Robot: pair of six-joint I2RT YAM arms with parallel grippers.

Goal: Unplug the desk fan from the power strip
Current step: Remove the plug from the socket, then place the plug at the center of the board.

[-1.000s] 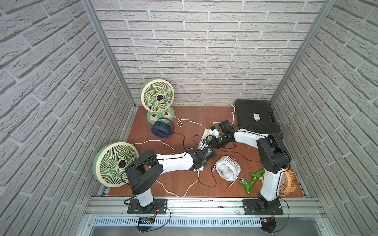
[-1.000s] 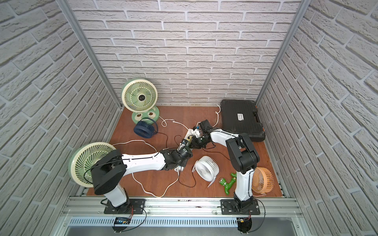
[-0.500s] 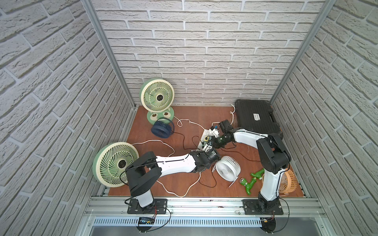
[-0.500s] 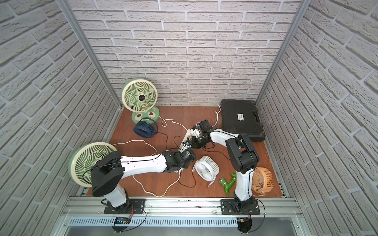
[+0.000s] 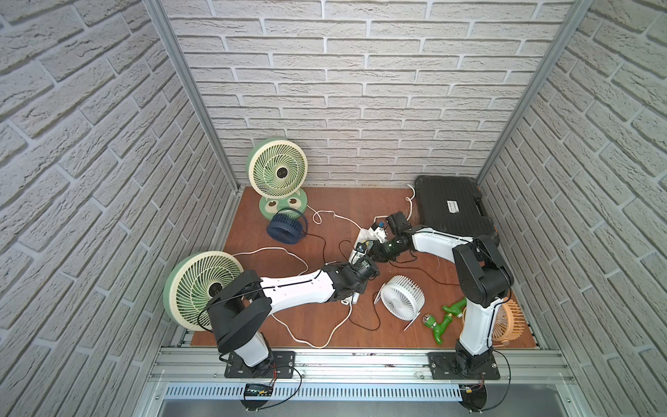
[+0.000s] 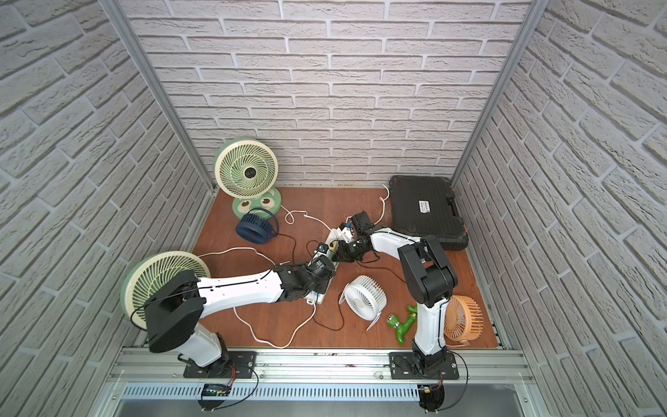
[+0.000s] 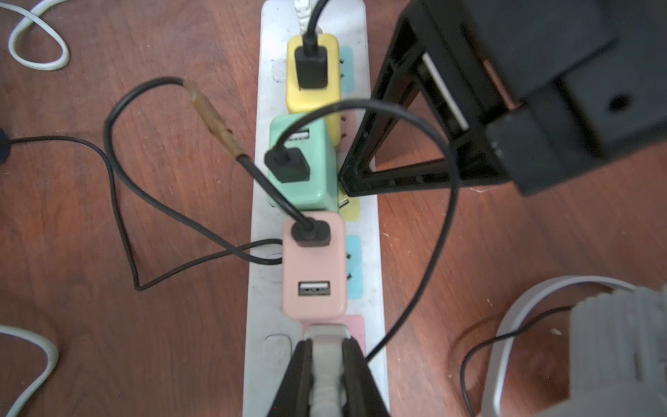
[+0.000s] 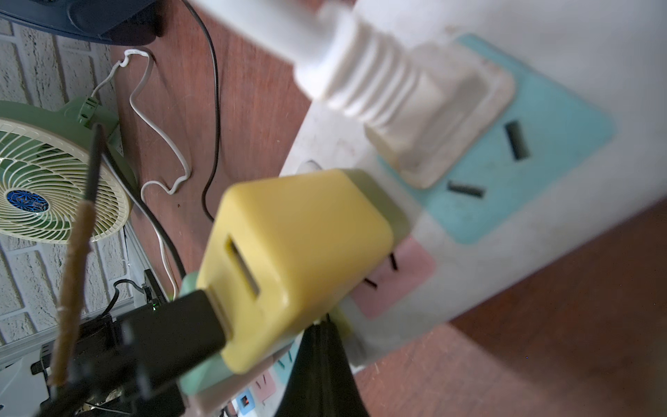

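My left gripper rises off the power strip next, then lowers toward the bare tabletop (image 5: 271, 260) beside the front desk fan, where the plug's cord leads, to release the plug.
The power strip (image 7: 265, 224) lies slantwise mid-table, seen in both top views (image 5: 364, 236) (image 6: 334, 236), white with pastel panels. My left gripper (image 7: 326, 339) is shut on a white plug (image 7: 326, 357) pulled out and held above a pink panel near the strip's near end. A green and cream desk fan (image 5: 202, 289) stands at the front left, and a white cord (image 5: 314, 344) loops from that end of the strip towards it. My right gripper (image 8: 323, 326) is shut and empty. Its tip rests on the strip (image 8: 541, 72) beside the yellow adapter (image 8: 288, 260).
Yellow (image 7: 313, 72), green (image 7: 301, 169) and pink (image 7: 313, 267) USB adapters with black cables fill the strip. A second green fan (image 5: 277, 173), a navy fan (image 5: 285, 227), a white fan (image 5: 400, 296), an orange fan (image 5: 509, 321), a green toy (image 5: 444, 321) and a black case (image 5: 451, 209) stand around.
My left wrist has shifted slightly over the near end of the strip. The right arm has hardly moved.
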